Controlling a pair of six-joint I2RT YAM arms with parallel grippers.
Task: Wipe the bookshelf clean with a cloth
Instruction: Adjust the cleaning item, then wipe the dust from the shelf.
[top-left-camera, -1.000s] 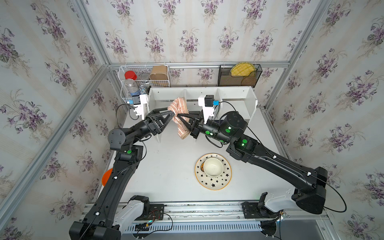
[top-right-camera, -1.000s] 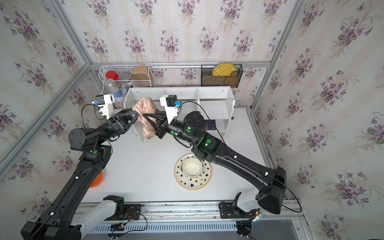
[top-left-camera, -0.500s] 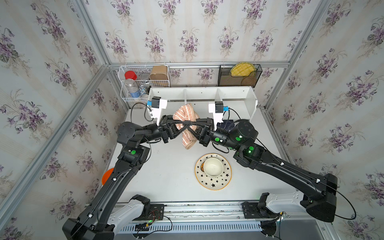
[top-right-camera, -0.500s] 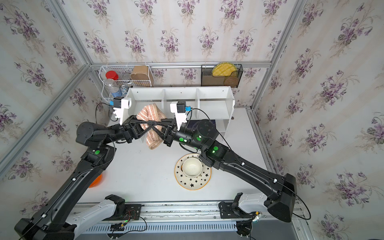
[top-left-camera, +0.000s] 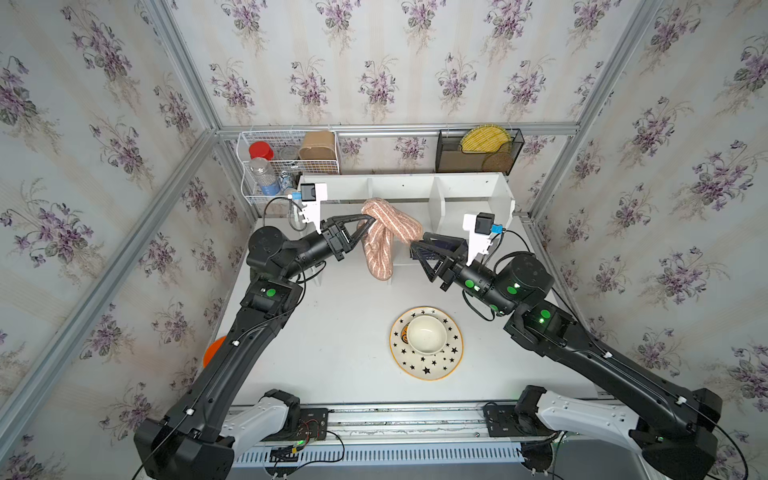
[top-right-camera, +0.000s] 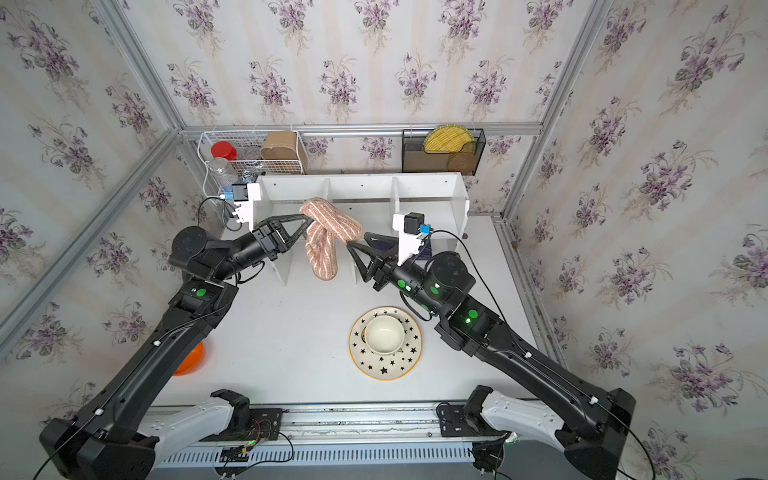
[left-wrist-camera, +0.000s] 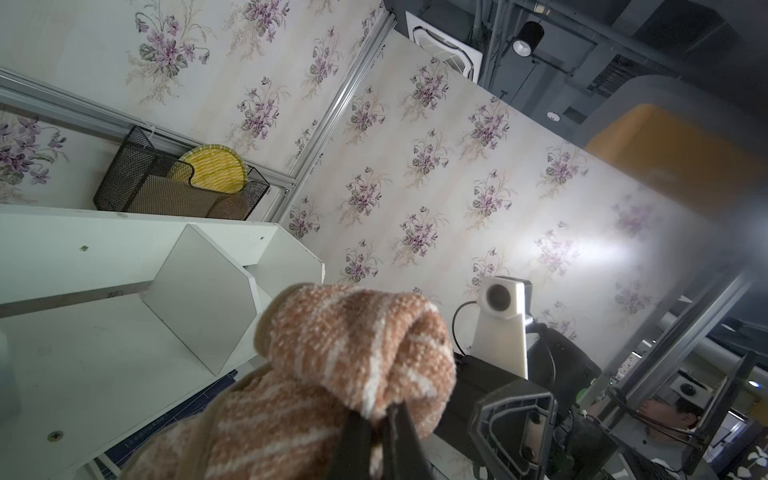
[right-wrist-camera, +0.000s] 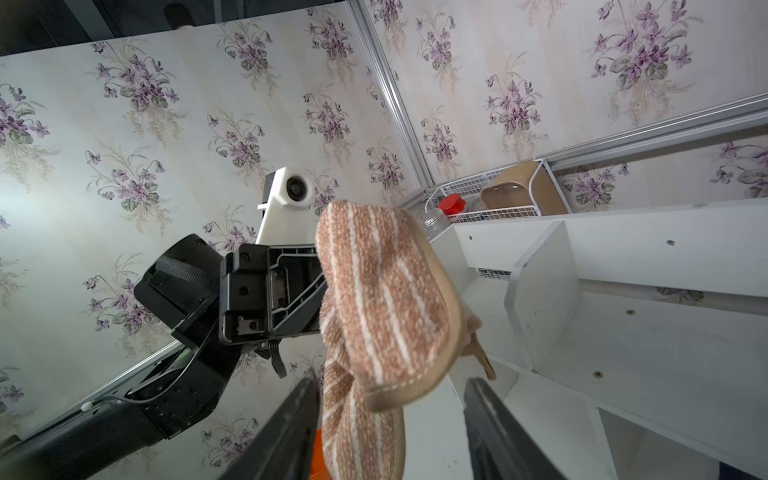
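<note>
The bookshelf's section nearest the wire basket stands empty, so next I need to bring my left gripper's cloth outward and down, turning toward the bookshelf (top-left-camera: 409, 187), into that section and release it.
The white bookshelf (top-left-camera: 409, 187) (top-right-camera: 361, 187) stands against the back wall. In front of its middle compartment hangs the striped pinkish-tan cloth (top-left-camera: 384, 235) (top-right-camera: 328, 235), folded over in the air. My left gripper (top-left-camera: 369, 218) (left-wrist-camera: 376, 415) is shut on the cloth's (left-wrist-camera: 353, 345) upper fold. My right gripper (top-left-camera: 415, 245) (right-wrist-camera: 390, 380) is open just right of it. In the right wrist view the cloth's (right-wrist-camera: 386, 291) loose end hangs between the spread fingers, and neither finger presses it.
A star-patterned plate (top-left-camera: 430, 370) with a white bowl (top-left-camera: 427, 338) sits on the table's front middle. An orange bowl (top-left-camera: 212, 351) lies at the left edge under my left arm. A white wire basket (top-left-camera: 286, 166) and a black mesh rack (top-left-camera: 478, 151) hang behind the shelf.
The cloth has passed from my right gripper to my left. The left jaws closed on it, the right jaws opened, and the right arm drew back to the right.
</note>
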